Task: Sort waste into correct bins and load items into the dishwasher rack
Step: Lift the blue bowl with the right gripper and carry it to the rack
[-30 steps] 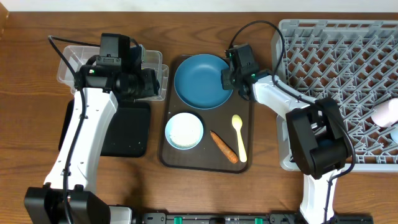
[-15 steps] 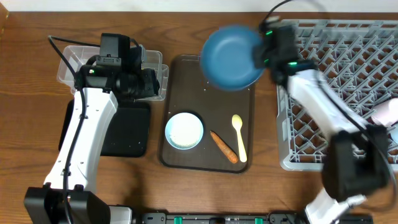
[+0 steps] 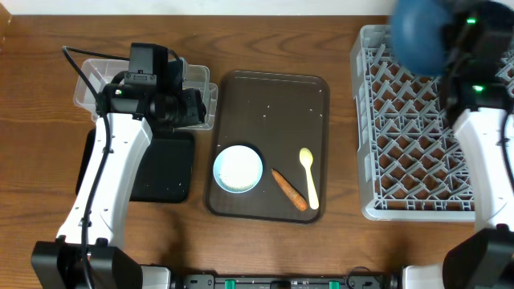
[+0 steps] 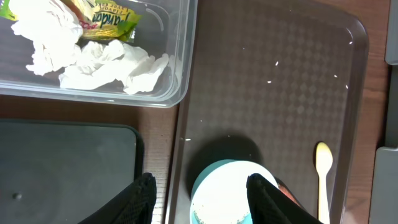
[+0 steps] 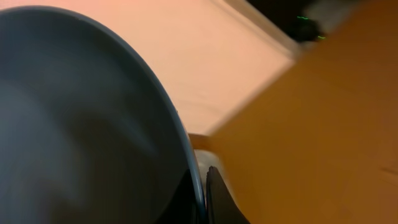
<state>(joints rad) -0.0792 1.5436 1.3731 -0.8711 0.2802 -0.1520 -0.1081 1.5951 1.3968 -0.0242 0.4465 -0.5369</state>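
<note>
My right gripper carries the bowl from high over the rack (image 3: 401,128) to the right in the overhead view and down onto the rack's far part next.
My right gripper (image 5: 203,186) is shut on the rim of the large dark blue bowl (image 3: 422,30), held blurred high above the far edge of the grey dishwasher rack (image 3: 401,128). In the right wrist view the bowl (image 5: 81,124) fills the left side. My left gripper (image 4: 200,193) is open and empty, hovering by the clear tub (image 3: 88,84), which holds crumpled white and yellow-green wrappers (image 4: 93,43). The black tray bin (image 3: 165,172) lies in front of the tub. The small light blue bowl of white rice (image 3: 238,168), the carrot piece (image 3: 289,189) and the pale yellow spoon (image 3: 309,177) lie on the dark brown tray (image 3: 273,104).
A few white rice grains (image 4: 273,71) are scattered on the brown tray. The cups are hidden from view. The rack stands at the table's right edge.
My right arm has lifted the blue bowl off the brown tray and swung it right and up over the rack. The left arm has not moved.
</note>
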